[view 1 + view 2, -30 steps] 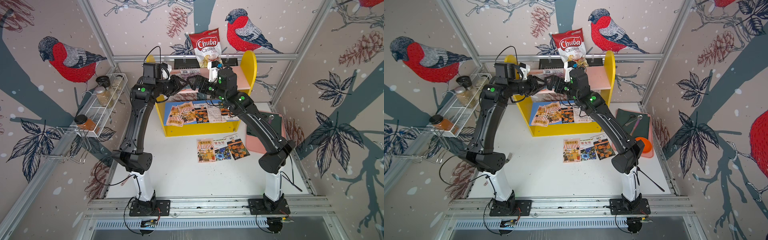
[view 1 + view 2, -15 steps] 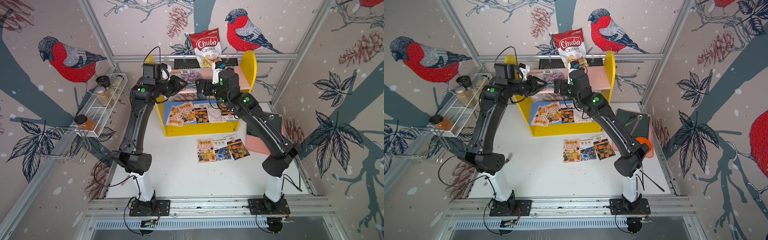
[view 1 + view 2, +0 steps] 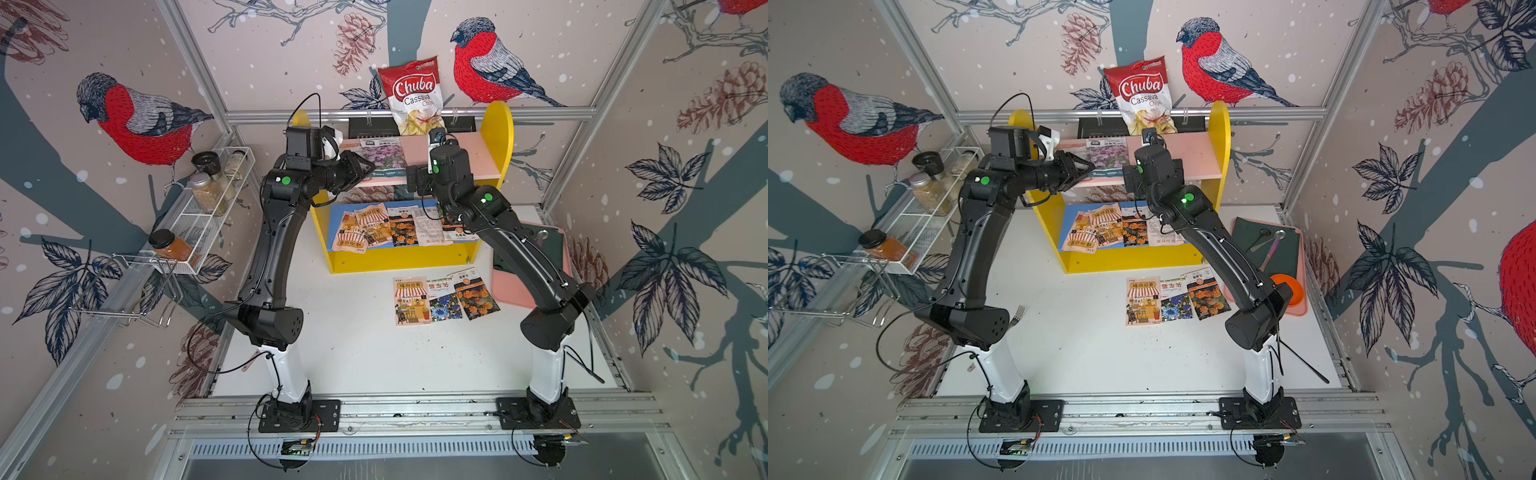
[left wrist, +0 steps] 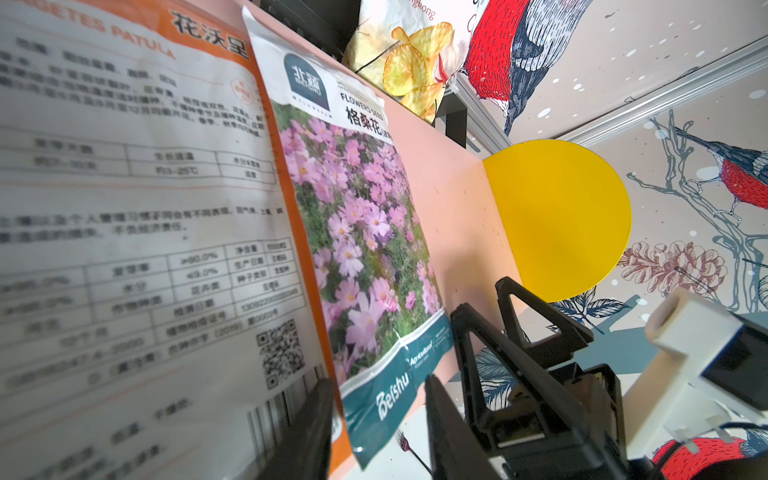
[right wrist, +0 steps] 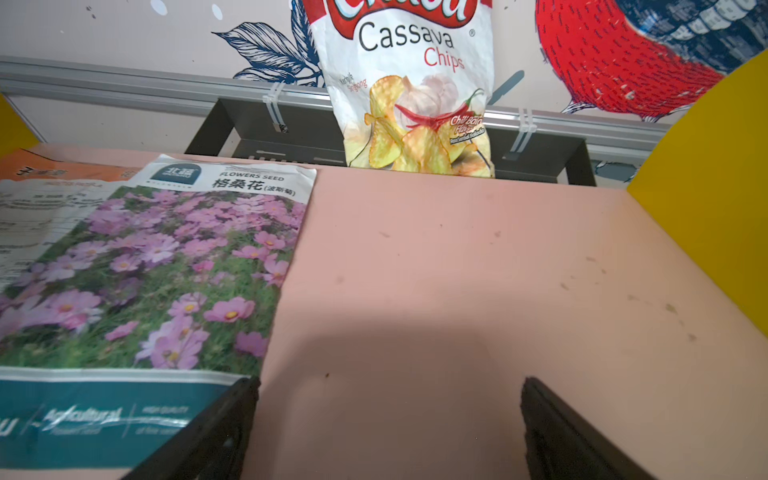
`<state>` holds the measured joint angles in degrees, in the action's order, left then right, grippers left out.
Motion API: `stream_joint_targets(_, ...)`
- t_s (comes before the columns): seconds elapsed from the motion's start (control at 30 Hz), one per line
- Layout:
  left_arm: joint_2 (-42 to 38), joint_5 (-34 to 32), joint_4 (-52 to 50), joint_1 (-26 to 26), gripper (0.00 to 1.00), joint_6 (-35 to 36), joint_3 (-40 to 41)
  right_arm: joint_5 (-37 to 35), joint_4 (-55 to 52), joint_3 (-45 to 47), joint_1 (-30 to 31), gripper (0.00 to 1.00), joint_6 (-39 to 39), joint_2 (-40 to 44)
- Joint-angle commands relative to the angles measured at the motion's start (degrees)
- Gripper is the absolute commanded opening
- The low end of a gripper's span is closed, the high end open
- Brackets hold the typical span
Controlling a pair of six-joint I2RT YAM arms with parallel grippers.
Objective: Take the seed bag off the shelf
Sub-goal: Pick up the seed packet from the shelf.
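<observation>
My left gripper eases sideways toward the right gripper, onto the near corner of the teal edge [image 3: 377,175] [image 4: 369,434], and closes there next, since it lies between the open fingers.
The seed bag [image 3: 382,160] [image 3: 1106,156], printed with pink flowers and a teal bottom band, lies flat on the pink upper board of the yellow-sided shelf [image 3: 496,137] [image 3: 1219,137]. Its teal edge lies near the board's front. My left gripper [image 4: 378,384] [image 3: 363,168] is partly open and straddles a corner of the bag [image 4: 361,232], with a gap showing beside it. My right gripper [image 5: 390,415] stands wide open just above the bare pink board [image 5: 457,291], next to the bag [image 5: 158,270]. A white and orange bag [image 4: 145,208] lies beside the flower bag, partly under it.
A Chuba chips bag [image 3: 413,99] hangs behind the shelf. Several seed bags lie on the blue lower board [image 3: 395,226], and three more on the white table [image 3: 444,299]. A pink tray [image 3: 548,249] sits at the right, a wire rack with jars [image 3: 208,195] at the left, a fork [image 3: 1017,313] by the left arm.
My right gripper has drawn back a little to the right, away from the left gripper. The left arm and the seed bag have hardly moved.
</observation>
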<state>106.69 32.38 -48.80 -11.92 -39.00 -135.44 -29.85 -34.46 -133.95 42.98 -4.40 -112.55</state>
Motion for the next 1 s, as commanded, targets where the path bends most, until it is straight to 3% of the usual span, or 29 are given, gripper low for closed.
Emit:
stream_joint_targets(0.0,-0.6,0.0,1.4,-0.2,0.39,0.3,0.1,-2.3,-0.2,0.1,-0.2,1.0,2.6,0.0)
stream_joint_targets(0.5,0.4,-0.7,2.7,-0.8,0.42,-0.8,0.1,2.6,-1.4,-0.1,1.1,1.0,5.8,-0.9)
stream_joint_targets(0.97,1.2,-0.7,4.1,-1.4,0.36,-1.4,0.0,3.8,-1.5,0.6,1.5,1.0,6.2,-0.6)
